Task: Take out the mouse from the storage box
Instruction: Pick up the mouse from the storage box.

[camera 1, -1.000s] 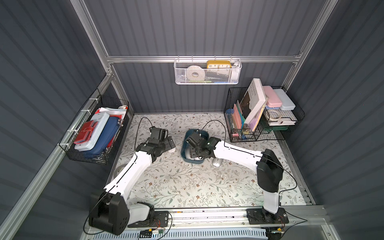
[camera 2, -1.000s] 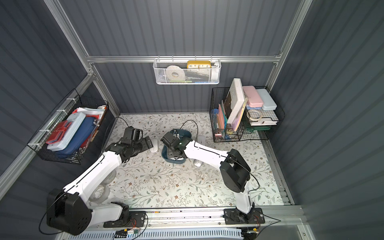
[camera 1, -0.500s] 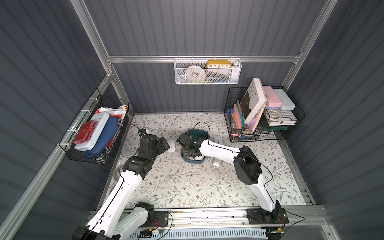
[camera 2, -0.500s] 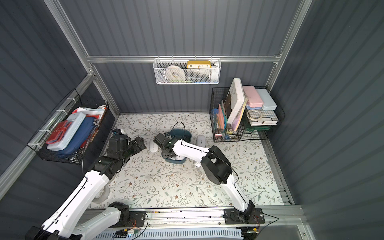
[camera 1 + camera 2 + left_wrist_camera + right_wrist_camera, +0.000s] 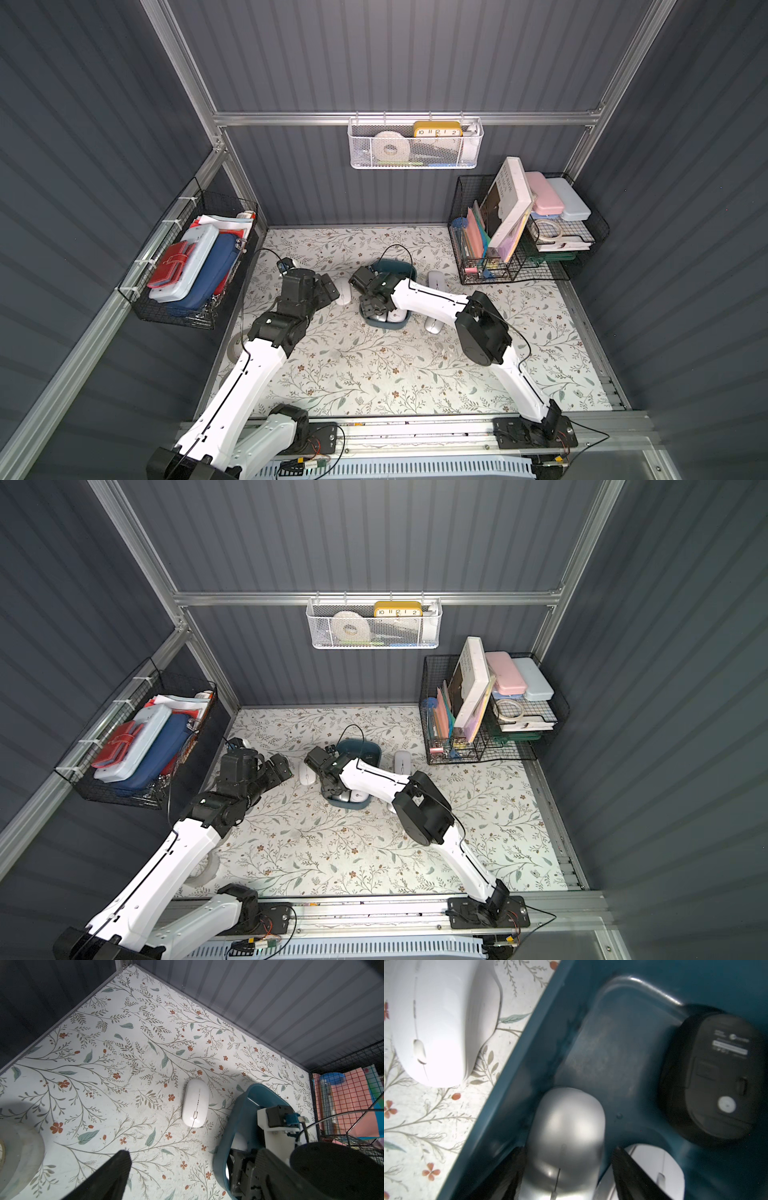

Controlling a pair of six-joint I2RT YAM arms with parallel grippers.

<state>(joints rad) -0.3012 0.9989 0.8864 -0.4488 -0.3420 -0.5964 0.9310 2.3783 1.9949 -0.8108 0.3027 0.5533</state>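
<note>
The open fingers of my right gripper are already on both sides of the silver mouse, so next they will stay low in the teal storage box (image 5: 392, 265) and close across the mouse's long sides.
The teal storage box (image 5: 392, 265) (image 5: 362, 744) sits mid-floor. My right gripper (image 5: 371, 309) (image 5: 332, 789) (image 5: 568, 1149) reaches down into its near end. Its jaws are open and straddle a silver mouse (image 5: 566, 1126) (image 5: 376, 318), with a gap on one side. Beside it in the box are a white mouse (image 5: 654, 1167) (image 5: 397, 318) and an upturned black mouse (image 5: 716, 1076). Another white mouse (image 5: 195, 1103) (image 5: 343, 291) (image 5: 306, 774) lies on the floor left of the box (image 5: 245, 1105). My left gripper (image 5: 194, 1153) (image 5: 330, 287) is open and empty next to it.
Two more mice lie on the floor right of the box: a white one (image 5: 436, 279) and a silver one (image 5: 432, 326) partly under my right arm. Black wire baskets stand at the left wall (image 5: 187, 266) and back right (image 5: 519, 232). A tape roll (image 5: 18, 1147) is near my left arm.
My left gripper has risen, leaving the white mouse on the floor. My right gripper has moved to the box's near end, over the silver mouse, jaws a little wider.
</note>
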